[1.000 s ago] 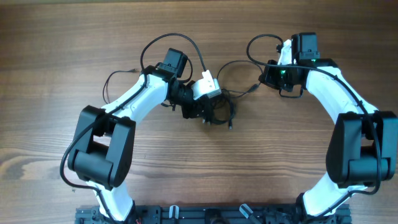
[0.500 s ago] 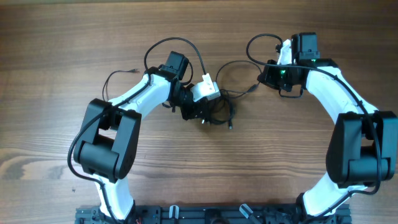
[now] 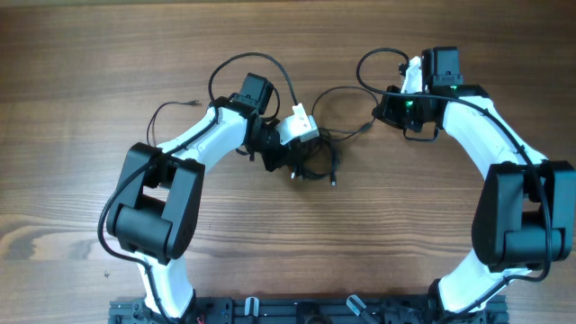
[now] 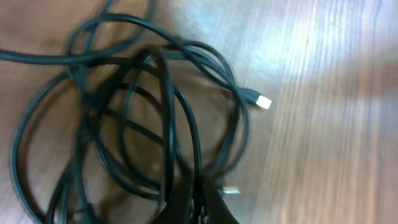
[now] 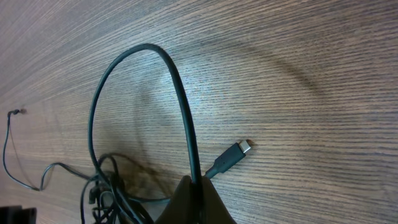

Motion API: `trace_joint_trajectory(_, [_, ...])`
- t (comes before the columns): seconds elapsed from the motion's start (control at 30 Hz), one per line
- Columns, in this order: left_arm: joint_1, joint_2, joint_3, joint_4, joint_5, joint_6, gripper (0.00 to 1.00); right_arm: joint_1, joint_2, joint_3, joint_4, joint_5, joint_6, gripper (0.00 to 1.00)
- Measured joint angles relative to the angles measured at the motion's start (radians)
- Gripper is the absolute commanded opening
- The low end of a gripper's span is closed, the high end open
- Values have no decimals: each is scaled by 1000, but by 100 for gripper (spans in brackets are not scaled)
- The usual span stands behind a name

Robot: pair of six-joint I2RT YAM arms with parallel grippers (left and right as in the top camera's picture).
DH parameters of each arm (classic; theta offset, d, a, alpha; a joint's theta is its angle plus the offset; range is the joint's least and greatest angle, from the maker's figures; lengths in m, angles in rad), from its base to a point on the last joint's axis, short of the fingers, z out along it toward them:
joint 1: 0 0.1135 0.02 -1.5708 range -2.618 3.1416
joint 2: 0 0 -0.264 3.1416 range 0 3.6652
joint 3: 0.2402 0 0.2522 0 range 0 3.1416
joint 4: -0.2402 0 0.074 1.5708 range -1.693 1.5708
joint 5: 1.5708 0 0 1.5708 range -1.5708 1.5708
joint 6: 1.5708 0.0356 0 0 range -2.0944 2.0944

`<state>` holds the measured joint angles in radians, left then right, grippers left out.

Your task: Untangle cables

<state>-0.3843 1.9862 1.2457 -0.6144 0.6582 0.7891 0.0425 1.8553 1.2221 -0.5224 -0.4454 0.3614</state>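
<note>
The right gripper releases its cable in place next, since that cable leads to the tangle (image 4: 124, 112) my left gripper holds.
The cables (image 3: 319, 160) lie as a black tangle of loops on the wooden table between the two arms. In the left wrist view the tangle (image 4: 124, 112) fills the picture, with a light plug tip (image 4: 264, 102) at its right. My left gripper (image 3: 302, 169) (image 4: 199, 202) is shut on one strand of the tangle, which rises up between its fingers. My right gripper (image 3: 377, 120) (image 5: 199, 196) is shut on a cable (image 5: 180, 87) that arcs up and left back to the tangle (image 5: 102, 190). That cable's plug end (image 5: 239, 151) lies just right of the fingers.
A thin loose wire (image 3: 166, 110) (image 5: 12, 149) curls on the table left of the left arm. Thicker black arm cables loop above each wrist (image 3: 247, 58) (image 3: 373, 61). The arm bases stand at the near edge (image 3: 288, 310).
My left gripper has closed on a strand of the tangle, and the left arm's lower part has swung a little to the right. The right arm has not moved.
</note>
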Motion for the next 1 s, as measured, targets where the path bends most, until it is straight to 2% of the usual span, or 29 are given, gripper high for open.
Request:
trace_joint_trajectory(0.23, [12,-25,43,15,-113,-117,4,0,0,0,3,37,3,5])
trace_joint_trajectory(0.43, [71,-195,53,16,-142,-165,4,0,0,0,-20,175,19,5])
trace_joint_trajectory(0.47, [84,-217,55,16,-144,-172,4,0,0,0,-21,190,20,14])
trace_joint_trajectory(0.5, [100,-240,56,16,-146,-183,4,0,0,0,-21,201,20,36])
trace_joint_trajectory(0.57, [121,-264,57,16,-146,-208,4,0,0,0,-22,219,20,26])
trace_joint_trajectory(0.6, [145,-286,57,12,-150,-218,4,0,0,0,-24,224,18,30])
trace_joint_trajectory(0.67, [166,-305,57,7,-154,-234,4,0,0,0,-37,238,14,57])
trace_joint_trajectory(0.7, [178,-318,57,5,-157,-243,4,0,0,0,-46,248,14,61])
trace_joint_trajectory(0.83, [216,-376,57,1,-164,-275,4,0,0,0,-61,259,6,65])
trace_joint_trajectory(1.0, [224,-475,57,2,-164,-316,4,0,0,0,-56,86,-29,68])
